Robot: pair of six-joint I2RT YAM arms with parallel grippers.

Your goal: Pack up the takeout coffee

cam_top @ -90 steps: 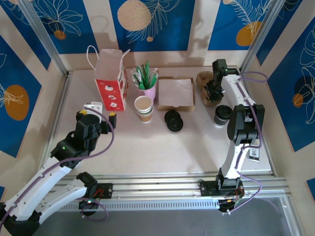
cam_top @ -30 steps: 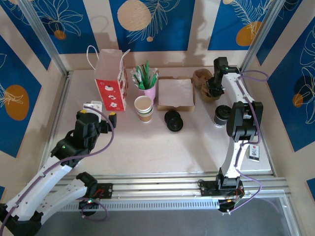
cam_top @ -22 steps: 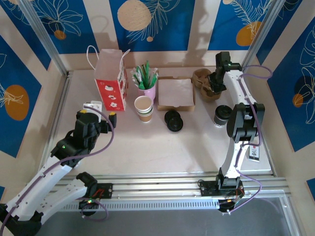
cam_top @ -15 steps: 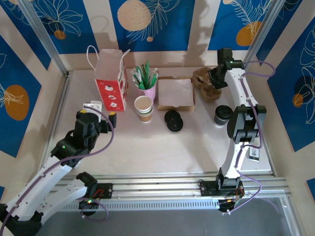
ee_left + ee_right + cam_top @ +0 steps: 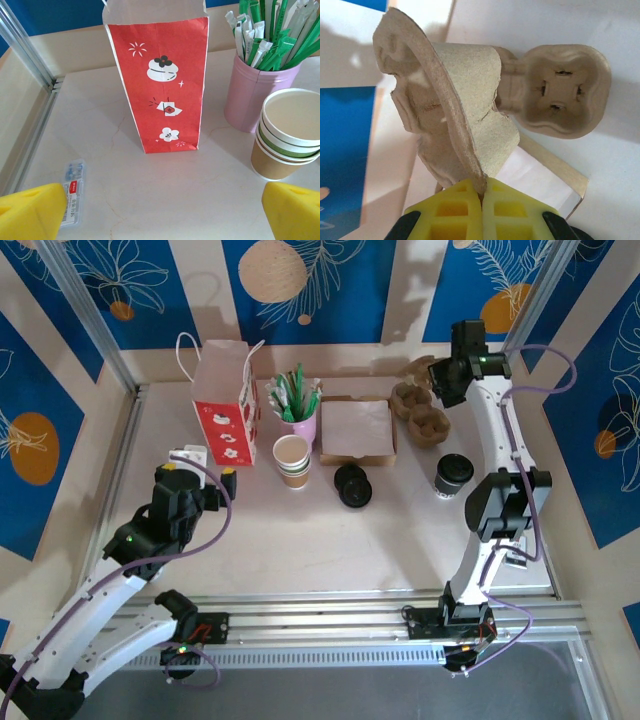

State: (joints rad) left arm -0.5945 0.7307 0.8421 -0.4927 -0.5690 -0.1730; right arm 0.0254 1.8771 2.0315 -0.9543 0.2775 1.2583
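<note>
The tabletop closer to my base than the black lids is empty, so I will move the dangling carrier back and down there next with my right gripper.
My right gripper (image 5: 446, 381) (image 5: 482, 188) hangs raised at the back right. It is shut on the rim of a brown pulp cup carrier (image 5: 450, 105) (image 5: 421, 367), which dangles from it above the table. Another pulp carrier (image 5: 420, 412) (image 5: 566, 90) lies on the table below it. The takeout coffee cup with its black lid (image 5: 452, 474) stands to the right of centre. The red paper bag (image 5: 225, 405) (image 5: 162, 82) stands upright at the back left. My left gripper (image 5: 208, 468) (image 5: 160, 215) is open in front of the bag, with nothing between its fingers.
A pink cup of green stirrers (image 5: 300, 418) (image 5: 255, 97) and stacked paper cups (image 5: 291, 460) (image 5: 287, 132) stand right of the bag. A flat napkin box (image 5: 357, 430) (image 5: 540, 175) and black lids (image 5: 352, 485) sit mid-table. A small clear plastic case (image 5: 72, 192) lies left.
My right gripper closed on the pulp carrier and lifted it up and back toward the rear right corner. The left arm has not moved.
</note>
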